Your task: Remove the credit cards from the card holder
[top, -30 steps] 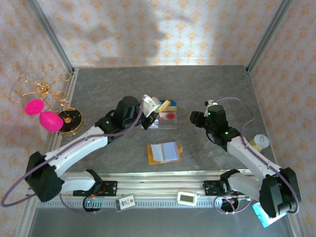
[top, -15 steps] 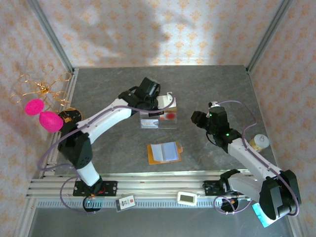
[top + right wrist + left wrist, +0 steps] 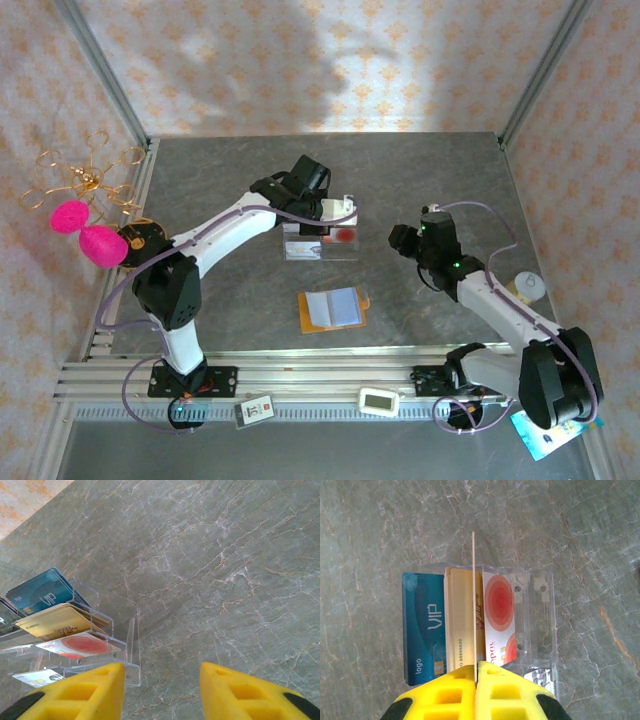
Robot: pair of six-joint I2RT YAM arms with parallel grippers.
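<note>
The upright card is gold too, so my left gripper next needs to lower it into the slot below that holds the gold cards and let go of it.
My left gripper is shut on a thin gold credit card, seen edge-on and held upright over the clear acrylic tray. In the tray's slots lie a blue VIP card, gold cards and a red-and-white card. From above, the left gripper hangs over that tray. The orange card holder lies open on the table, its pale inside up. My right gripper hovers open to the right of the tray, with nothing between its fingers.
Pink shapes, a gold wire ornament and a black disc sit at the left edge. A white roll stands at the right. A small timer and a tag lie on the front rail.
The left arm has swung from the tray's left side to above it, carrying the gold card over the slots. The right arm has barely moved.
</note>
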